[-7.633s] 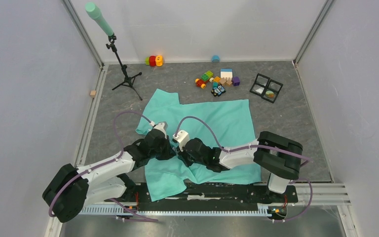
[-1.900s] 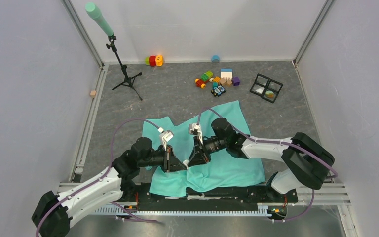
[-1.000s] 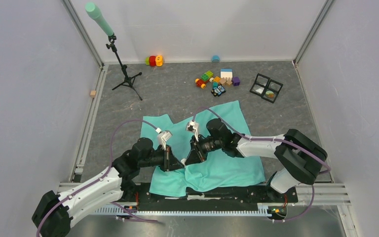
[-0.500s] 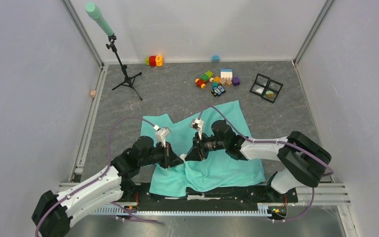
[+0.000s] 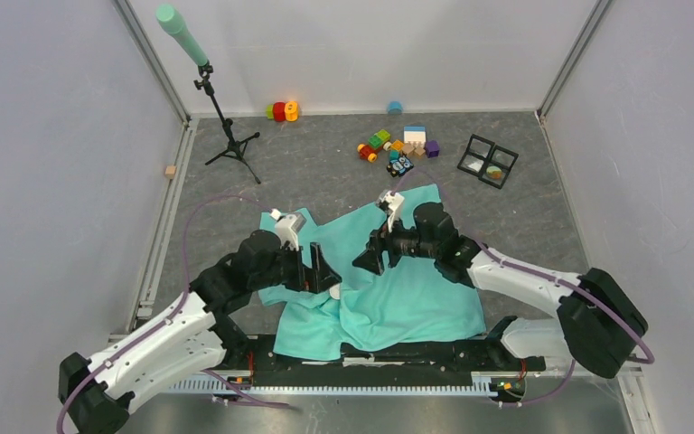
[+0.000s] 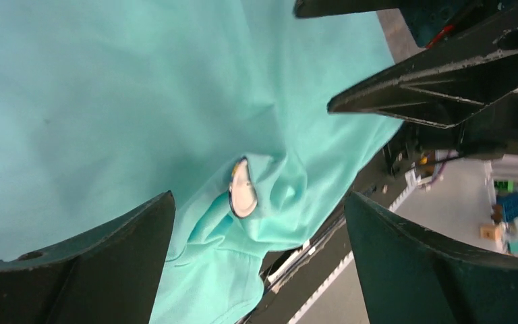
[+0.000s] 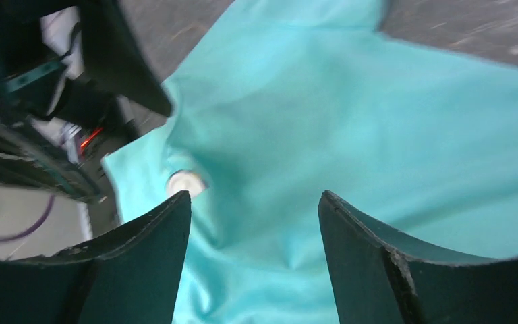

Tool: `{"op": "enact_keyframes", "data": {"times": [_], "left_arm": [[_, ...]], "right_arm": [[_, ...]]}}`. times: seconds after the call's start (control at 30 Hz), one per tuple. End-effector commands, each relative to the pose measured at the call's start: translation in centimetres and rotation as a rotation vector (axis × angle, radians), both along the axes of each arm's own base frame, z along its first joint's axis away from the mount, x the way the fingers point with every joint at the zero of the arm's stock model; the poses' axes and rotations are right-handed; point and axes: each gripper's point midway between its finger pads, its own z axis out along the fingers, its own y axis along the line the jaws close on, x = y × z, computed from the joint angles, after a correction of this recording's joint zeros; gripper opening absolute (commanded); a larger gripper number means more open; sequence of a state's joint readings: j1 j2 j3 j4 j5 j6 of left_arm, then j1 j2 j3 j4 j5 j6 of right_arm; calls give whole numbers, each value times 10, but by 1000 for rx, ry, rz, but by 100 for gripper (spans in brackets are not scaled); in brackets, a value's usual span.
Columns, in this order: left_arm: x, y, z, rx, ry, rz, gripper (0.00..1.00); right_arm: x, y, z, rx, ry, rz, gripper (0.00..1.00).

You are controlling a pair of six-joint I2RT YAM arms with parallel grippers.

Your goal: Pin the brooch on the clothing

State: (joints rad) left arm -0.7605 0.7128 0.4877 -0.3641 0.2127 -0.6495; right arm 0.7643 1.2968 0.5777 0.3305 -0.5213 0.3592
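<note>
The T-shirt lies bunched, so my left gripper will first move off the brooch (image 5: 335, 290), to the left in the top view. Then it can go down onto the T-shirt's shoulder edge, by the collar.
The clothing (image 5: 416, 289) is a mint-green T-shirt spread on the grey table, bunched into folds near the front edge. The brooch (image 6: 243, 190), a small white oval with a dark rim, sits on a raised fold; it also shows as a pale disc, the brooch (image 7: 185, 183), and as a white dot, the brooch (image 5: 335, 290). My left gripper (image 5: 323, 271) hovers open just left of it, the left gripper (image 6: 257, 197) with nothing between its fingers. My right gripper (image 5: 369, 259) is open above the cloth to the right, the right gripper (image 7: 255, 197) also empty.
A black tripod (image 5: 228, 140) with a mint-green roll stands at the back left. Toy blocks (image 5: 398, 149), a black four-cell tray (image 5: 488, 161), red and orange toys (image 5: 282, 110) and a small blue cap (image 5: 395, 107) lie at the back. A metal rail (image 5: 389, 362) runs along the front.
Both grippers have opened and drawn apart from the bunched fold, the left one back to the left, the right one up and to the right. The brooch stays on the shirt.
</note>
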Motion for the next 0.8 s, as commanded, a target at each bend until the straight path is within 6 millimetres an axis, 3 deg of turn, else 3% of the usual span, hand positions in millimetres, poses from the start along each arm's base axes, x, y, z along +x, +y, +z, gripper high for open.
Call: {"op": "enact_keyframes", "data": {"times": [0.0,0.17,0.37,0.5,0.67,0.77], "left_arm": [[27,33,10,156,-29,180,100],[51,93,-17,254,142,486,100],[59,155,-24,302,144,829,100],[49,172,-37,346,178,934,100],[41,173,-51,347,257,978,100],[41,175,-59,371,270,987,92]], "right_arm": [[57,-36,37,-146,-171,-247,76],[96,-92,50,-370,-263,-507,86],[111,-124,40,-414,-234,-601,88],[114,-140,31,-418,-203,-636,87],[113,-158,20,-395,-158,-669,87],[110,-165,14,-372,-140,-675,87]]}}
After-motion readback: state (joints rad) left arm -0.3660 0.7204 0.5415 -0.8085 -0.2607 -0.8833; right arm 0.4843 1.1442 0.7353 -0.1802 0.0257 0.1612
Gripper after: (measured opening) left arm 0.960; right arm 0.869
